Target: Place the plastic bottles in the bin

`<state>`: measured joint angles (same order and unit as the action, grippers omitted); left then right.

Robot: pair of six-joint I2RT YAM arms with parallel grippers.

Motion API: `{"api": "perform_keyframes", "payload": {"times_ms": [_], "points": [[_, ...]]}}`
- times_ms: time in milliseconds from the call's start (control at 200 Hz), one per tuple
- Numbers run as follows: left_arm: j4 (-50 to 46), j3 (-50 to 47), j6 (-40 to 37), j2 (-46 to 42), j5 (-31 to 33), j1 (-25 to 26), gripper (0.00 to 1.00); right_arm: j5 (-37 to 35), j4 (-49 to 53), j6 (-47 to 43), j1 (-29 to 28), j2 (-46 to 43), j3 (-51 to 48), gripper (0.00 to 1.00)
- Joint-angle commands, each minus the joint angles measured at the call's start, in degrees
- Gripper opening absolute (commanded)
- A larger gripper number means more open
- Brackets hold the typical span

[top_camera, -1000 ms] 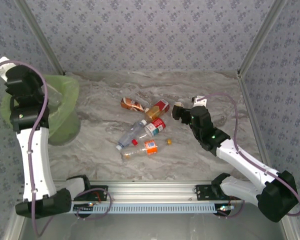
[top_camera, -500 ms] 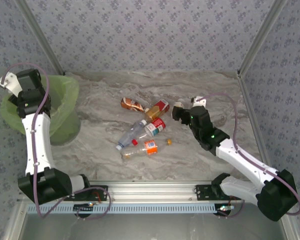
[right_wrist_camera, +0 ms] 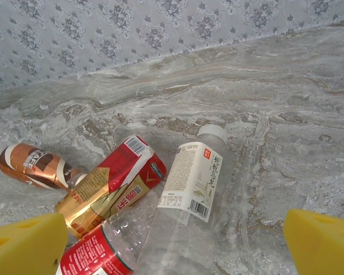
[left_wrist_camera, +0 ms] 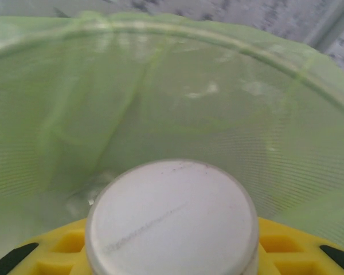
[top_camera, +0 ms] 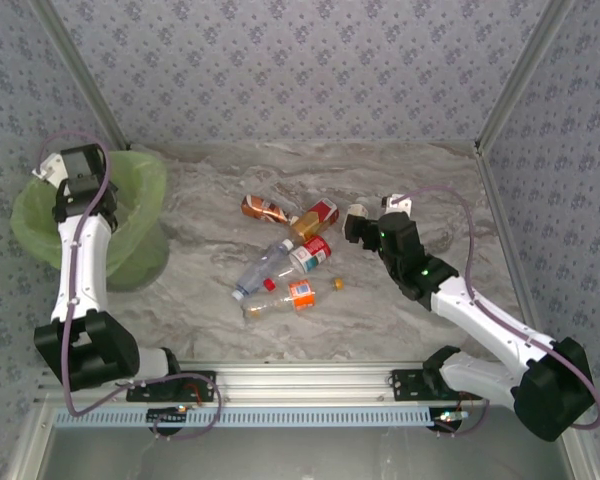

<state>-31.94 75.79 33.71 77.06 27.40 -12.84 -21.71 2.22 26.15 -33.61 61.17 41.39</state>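
The lined opening is below the white bottle; my left gripper will shift slightly toward the bottle pile's side, stay over the bin (top_camera: 130,215), and release it next.
My left gripper (top_camera: 65,178) hangs over the bin (top_camera: 130,215), a round one lined with a light-green bag (left_wrist_camera: 178,86). Its yellow fingers (left_wrist_camera: 286,243) are shut on a clear bottle (left_wrist_camera: 172,220), whose round white cap faces the camera. Several drink containers lie in the middle of the table: a brown one (top_camera: 263,209) (right_wrist_camera: 34,166), a red-and-gold carton (top_camera: 318,217) (right_wrist_camera: 112,192), a clear bottle with a red label (top_camera: 307,254) (right_wrist_camera: 94,258) and one with an orange label (top_camera: 292,295). My right gripper (top_camera: 355,226) (right_wrist_camera: 175,246) is open, and a clear bottle with a white label (right_wrist_camera: 195,183) lies between its yellow fingertips (right_wrist_camera: 26,243).
The patterned walls enclose the marble table (top_camera: 420,180) at the back and sides. A small orange cap (top_camera: 338,283) is on the bottle with the orange label. Another clear bottle (top_camera: 260,270) lies pointing towards the left front.
My left arm has swung right and down from outside the bin's left rim to over its opening, carrying the white bottle. The right arm has barely moved.
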Motion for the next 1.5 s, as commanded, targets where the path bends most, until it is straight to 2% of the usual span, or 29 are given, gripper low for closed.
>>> {"api": "perform_keyframes", "payload": {"times_ms": [0, 165, 250, 305, 395, 425, 470, 625, 809, 859, 1089, 1309, 1494], "points": [[-0.07, 0.06, 3.82, 0.26, -6.11, 2.0, 0.01, -1.6, 1.38, 0.23, 0.27, 0.5, 0.72, 0.99], [0.13, 0.81, 4.32, 1.19, -6.47, 3.35, 0.03, -1.83, 1.67, -0.14, 0.21, 0.45, 0.75, 0.99], [-0.51, 1.42, 3.61, 1.84, -4.74, 3.35, 0.1, -1.83, 1.84, -0.48, 0.33, 0.37, 0.78, 0.99], [-1.47, 2.12, 3.03, 2.19, -3.54, 3.37, 0.24, -1.93, 2.08, -0.65, 0.37, 0.25, 0.8, 0.99], [-2.69, 3.06, 2.58, 2.43, -2.37, 3.35, 0.63, -1.97, 2.08, -0.8, 0.42, 0.1, 0.72, 0.99], [-2.94, 3.3, 2.5, 2.32, -2.28, 3.4, 0.71, -2.06, 2.07, -0.84, 0.46, 0.18, 0.71, 0.99], [-3.18, 3.64, 2.11, 2.0, -2.3, 3.35, 0.76, -2.15, 2.01, -0.84, 0.43, 0.18, 0.79, 0.99], [-2.96, 4.19, -0.32, -0.04, -2.18, 3.36, 0.85, -2.2, 1.53, -0.58, 0.62, 0.35, 0.37, 0.99], [-2.42, 3.46, -1.92, -3.47, -3.12, 3.4, 0.95, 0.9, 1.99, 0.13, 2.07, 1.38, 0.14, 0.99], [-0.81, 2.42, -3.0, -4.54, -5.19, 3.38, 0.99, 1.6, 1.91, 0.28, 2.46, 1.79, 0.11, 0.99], [1.05, 1.35, -5.0, -7.82, -13.28, 3.35, 0.99, 3.25, 2.72, 2.39, 4.03, 4.49, 0.74, 0.99], [7.46, -2.25, -5.78, -13.94, -25.22, 3.35, 0.99, 3.91, 4.28, 4.88, 4.07, 8.17, 2.09, 0.99], [11.43, -5.28, -4.29, -19.09, -35.38, 3.38, 0.99, 8.69, 4.55, 8.59, 5.55, 11.24, 2.47, 0.99]]}}
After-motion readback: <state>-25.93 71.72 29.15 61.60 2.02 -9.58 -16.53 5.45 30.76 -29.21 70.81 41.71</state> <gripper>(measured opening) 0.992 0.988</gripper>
